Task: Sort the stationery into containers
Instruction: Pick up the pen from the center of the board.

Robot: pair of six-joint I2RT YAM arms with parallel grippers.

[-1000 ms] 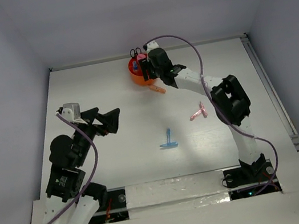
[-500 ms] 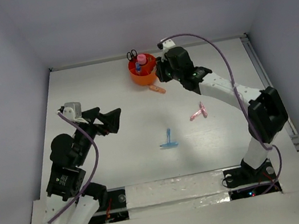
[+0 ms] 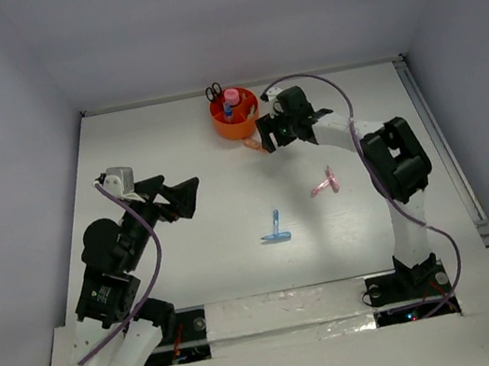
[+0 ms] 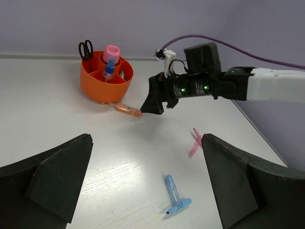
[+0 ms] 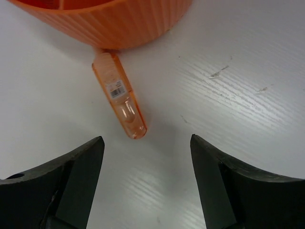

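The orange piece's loose end [image 5: 133, 125] is the goal of my right gripper's next move, down to the left in the top view, with one end of the orange piece [image 5: 121, 98] against the tub's side.
The round orange tub [image 3: 235, 116] stands at the back of the table and holds black-handled scissors [image 3: 214, 90], a pink-capped glue bottle [image 3: 233, 97] and a blue pen [image 4: 109, 67]. A translucent orange capsule-shaped piece [image 5: 121, 98] lies flat on the table, one end touching the tub's wall [image 5: 105, 21]. My right gripper [image 5: 147, 140] hangs open just in front of it with nothing between its fingers. A pink piece [image 3: 324, 183] and a light-blue T-shaped piece [image 3: 275, 229] lie mid-table. My left gripper [image 3: 185, 196] stands open at the left, far from all of them.
White walls close the table in at the back and on both sides. A rail [image 3: 442, 148] runs along the right edge. The right arm [image 3: 360, 139] reaches across the table's right half.
The right gripper has left the spot above the tub and dropped to the table beside the orange piece. The left arm has not moved.
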